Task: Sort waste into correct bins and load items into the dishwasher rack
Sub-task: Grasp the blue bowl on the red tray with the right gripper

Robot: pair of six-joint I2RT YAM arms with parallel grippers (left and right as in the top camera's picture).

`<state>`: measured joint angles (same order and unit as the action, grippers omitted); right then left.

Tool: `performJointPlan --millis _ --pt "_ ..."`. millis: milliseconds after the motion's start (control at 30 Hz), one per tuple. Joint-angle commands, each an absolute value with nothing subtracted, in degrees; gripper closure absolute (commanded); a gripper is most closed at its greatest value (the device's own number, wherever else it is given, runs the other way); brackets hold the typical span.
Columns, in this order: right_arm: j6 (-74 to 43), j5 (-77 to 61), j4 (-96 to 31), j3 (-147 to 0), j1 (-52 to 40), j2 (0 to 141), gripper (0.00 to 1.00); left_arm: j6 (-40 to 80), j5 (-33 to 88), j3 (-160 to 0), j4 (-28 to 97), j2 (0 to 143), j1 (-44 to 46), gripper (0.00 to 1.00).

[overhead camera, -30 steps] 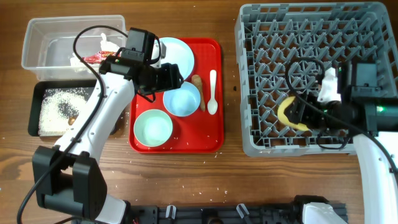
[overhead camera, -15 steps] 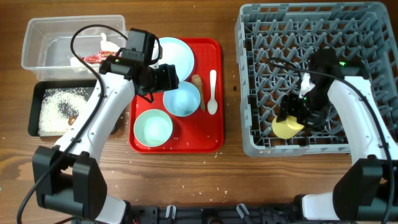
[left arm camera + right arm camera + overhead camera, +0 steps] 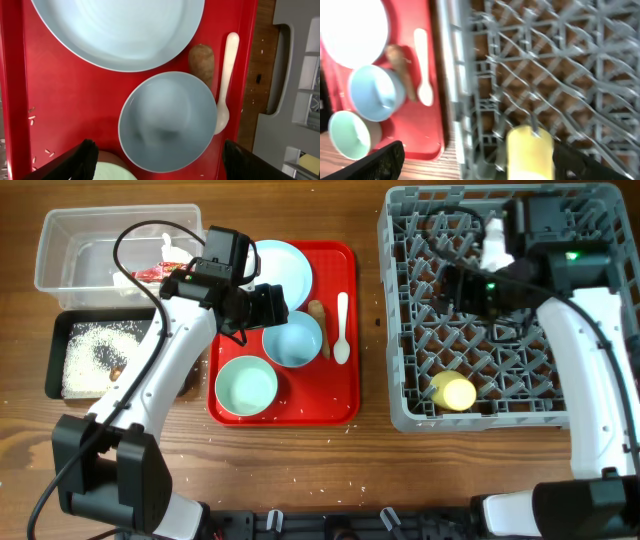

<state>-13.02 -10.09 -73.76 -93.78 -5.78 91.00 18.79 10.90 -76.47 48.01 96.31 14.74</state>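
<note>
The robot's right gripper needs to move from the rack (image 3: 500, 210) next, down to the pale blue-white bowl's rim beside the brown stick, because that side of the bowl faces the rack.
My left gripper (image 3: 272, 305) is open and empty, hovering over the near rim of the pale blue-white bowl (image 3: 293, 340) on the red tray; in the left wrist view the bowl (image 3: 167, 122) lies between my fingertips (image 3: 82, 159). The pale blue plate (image 3: 280, 268), pale green bowl (image 3: 246, 385), white spoon (image 3: 342, 328) and brown root vegetable (image 3: 318, 315) are also on the tray. My right gripper (image 3: 455, 285) is open and empty above the grey rack (image 3: 500, 210). The yellow cup (image 3: 455, 392) lies in the rack's front part, also seen in the right wrist view (image 3: 530, 150).
The clear tub (image 3: 70, 230) at the far left holds the red wrapper (image 3: 155, 273) and white tissue (image 3: 172, 250). The black tray (image 3: 55, 355) in front of it holds rice (image 3: 95, 345). Rice grains are scattered on the wooden table round the red tray (image 3: 330, 405).
My right gripper let go of the yellow cup at the rack's front and moved up and back over the rack. The left arm has barely moved.
</note>
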Motion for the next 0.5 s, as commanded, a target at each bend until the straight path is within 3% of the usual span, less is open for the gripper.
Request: performJointPlan --millis 0,467 --pt "-17.12 -11.70 -70.61 -94.43 -11.09 90.76 0.05 18.44 10.37 -76.93 48.73 95.50 15.16 0.20" --pt "-23.64 -11.64 -58.61 -93.78 -24.58 95.98 0.12 17.02 6.96 -76.82 50.22 95.59 13.76 0.18"
